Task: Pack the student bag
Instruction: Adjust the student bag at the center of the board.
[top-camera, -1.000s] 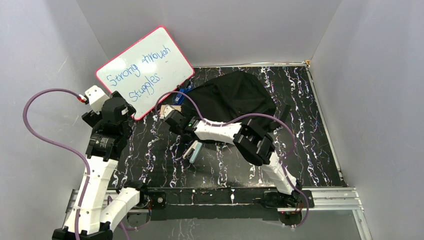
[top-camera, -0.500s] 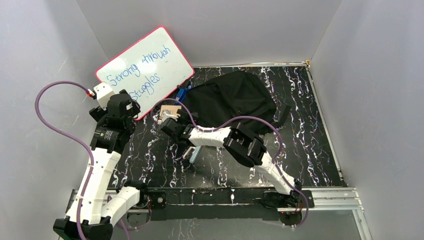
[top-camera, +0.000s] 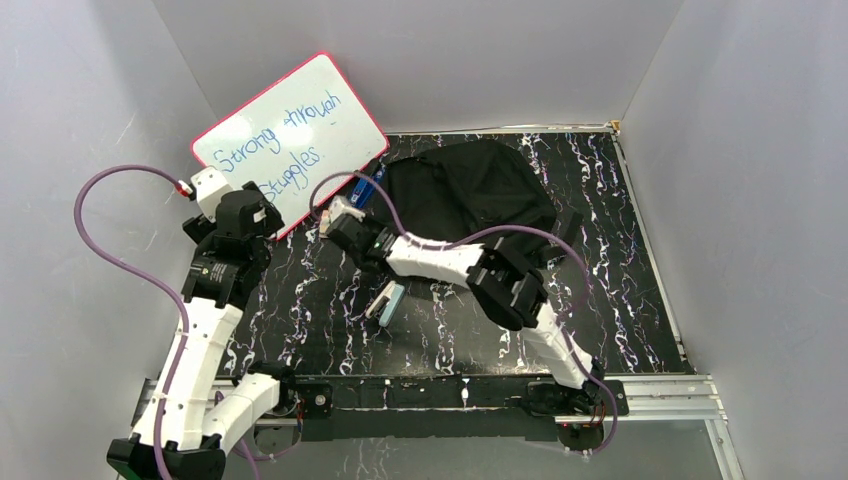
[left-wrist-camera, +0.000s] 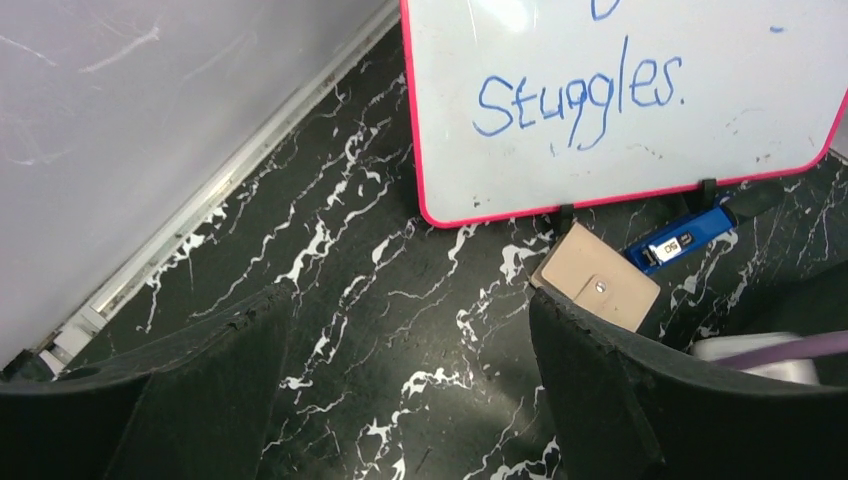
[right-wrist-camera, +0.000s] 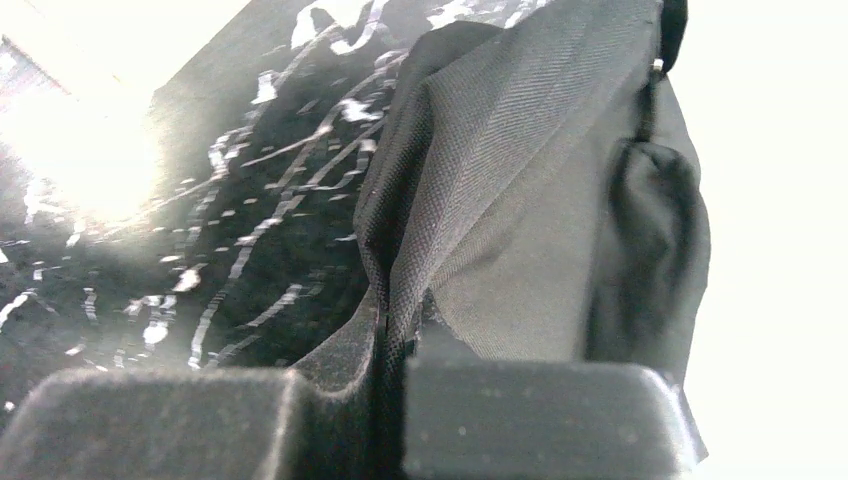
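I will next lift the bag's fold high, carry it to the right in the top view, and release it while my right gripper is still well above the tabletop.
The student bag (top-camera: 470, 190) is a black soft backpack lying crumpled at the back middle of the marbled table. In the right wrist view its woven black fabric (right-wrist-camera: 540, 200) fills the right half. My right gripper (top-camera: 345, 215) sits at the bag's left edge and is shut on a fold of that fabric, which is pinched between the two fingers (right-wrist-camera: 395, 330). My left gripper (top-camera: 250, 215) hovers by the whiteboard's lower corner. It is open (left-wrist-camera: 410, 300), with only bare table between its fingers.
A pink-rimmed whiteboard (top-camera: 290, 140) leans on the back left wall. A blue tool (left-wrist-camera: 680, 240) and a tan flat case (left-wrist-camera: 600, 285) lie beneath its lower edge. A pale blue-grey item (top-camera: 388, 302) lies under the right forearm. Grey walls enclose the table.
The right gripper's fingers have closed on the bag's edge fabric at the bag's left side. The left arm shifted slightly right towards the whiteboard's corner, then held still.
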